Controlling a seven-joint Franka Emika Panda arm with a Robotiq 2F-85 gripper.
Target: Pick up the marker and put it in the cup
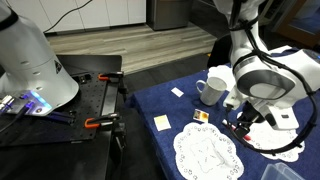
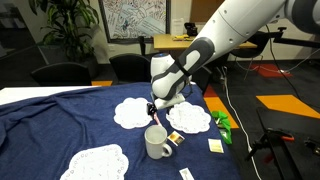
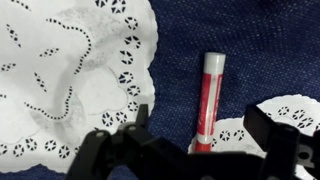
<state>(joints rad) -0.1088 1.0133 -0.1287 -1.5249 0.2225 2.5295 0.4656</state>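
The marker's body lies just below, between my open fingers, so I will next lower my gripper slightly around the marker's red body (image 3: 205, 122) and close both fingers on it.
The marker (image 3: 208, 95), a thin red-pink stick with a white band, lies on the blue cloth; its near end rests on a doily's edge. My gripper (image 3: 200, 130) is open just above it, with one finger on each side of the marker and nothing held. In both exterior views the gripper (image 1: 238, 122) (image 2: 152, 108) hangs low over the cloth between doilies. The cup, a white mug (image 1: 212, 90) (image 2: 156, 142), stands upright close beside the gripper. The marker shows under the gripper in the exterior views.
White lace doilies (image 1: 205, 152) (image 2: 132, 112) (image 2: 188, 117) (image 2: 97, 162) (image 3: 60, 80) lie on the blue cloth. Small yellow and white cards (image 1: 161, 122) (image 2: 215, 146) and a green item (image 2: 222, 122) lie nearby. A black bench with orange clamps (image 1: 95, 123) stands beside the table.
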